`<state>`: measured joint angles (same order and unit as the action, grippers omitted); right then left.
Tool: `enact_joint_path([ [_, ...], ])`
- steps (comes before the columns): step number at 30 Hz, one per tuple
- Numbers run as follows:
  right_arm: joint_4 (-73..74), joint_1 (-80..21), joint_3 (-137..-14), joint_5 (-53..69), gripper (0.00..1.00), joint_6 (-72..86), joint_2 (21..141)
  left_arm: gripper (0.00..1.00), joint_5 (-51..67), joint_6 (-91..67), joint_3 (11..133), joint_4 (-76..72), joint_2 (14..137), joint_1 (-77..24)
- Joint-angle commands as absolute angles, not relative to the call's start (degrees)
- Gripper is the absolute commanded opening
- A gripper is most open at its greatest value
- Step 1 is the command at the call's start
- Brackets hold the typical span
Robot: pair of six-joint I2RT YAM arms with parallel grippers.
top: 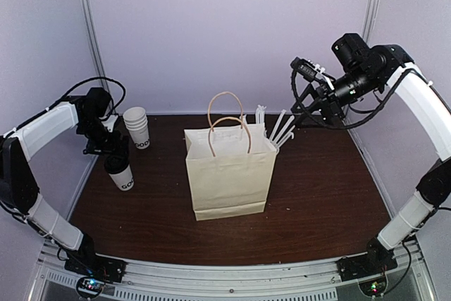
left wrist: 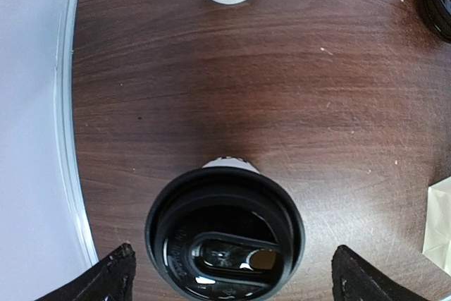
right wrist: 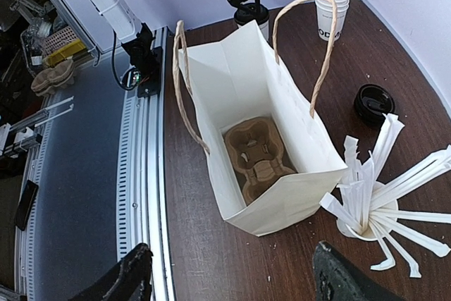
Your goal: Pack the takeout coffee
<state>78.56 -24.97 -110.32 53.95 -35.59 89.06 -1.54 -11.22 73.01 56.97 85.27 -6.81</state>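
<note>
The takeout coffee is directly below, between the fingers of my left gripper, so my left gripper will move down a little around the black dome lid [top: 116, 165] [left wrist: 225, 234] next and close its fingers there.
The takeout coffee [top: 123, 176] is a white cup with a black dome lid [left wrist: 225, 234], standing upright at the table's left. My left gripper [left wrist: 229, 283] hangs open right over it. Its fingertips [left wrist: 106, 276] straddle the lid with a gap on each side, touching nothing. A white paper bag [top: 229, 174] with rope handles stands open mid-table, with a brown cardboard cup carrier [right wrist: 257, 156] lying in its bottom. My right gripper [right wrist: 232, 280] is open and empty, held high above the table's back right and looking down into the bag [right wrist: 282, 195].
A stack of lidless white cups [top: 137, 126] stands just behind the coffee. A lidless cup of long white straws [right wrist: 370, 206] sits behind the bag's right side, a loose black lid [right wrist: 373, 103] beside it. Metal rail [right wrist: 144, 174] along the near edge.
</note>
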Motion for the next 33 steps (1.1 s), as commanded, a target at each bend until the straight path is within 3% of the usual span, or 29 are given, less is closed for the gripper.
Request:
enact_joint_path([
  [1, 77.7, -24.7, -109.0, 53.4, 0.78, -35.5, 87.2, 0.98, -0.1, -11.7, 73.0, 54.8, 86.1, -5.9],
  [18, 77.3, -24.7, -108.0, 52.6, 0.78, -35.5, 86.1, 0.92, 3.1, -12.9, 72.9, 55.5, 89.4, -4.1],
  [33, 77.0, -24.7, -107.1, 52.3, 0.78, -35.6, 85.1, 0.71, 4.7, -13.0, 72.5, 55.8, 88.0, -4.1],
])
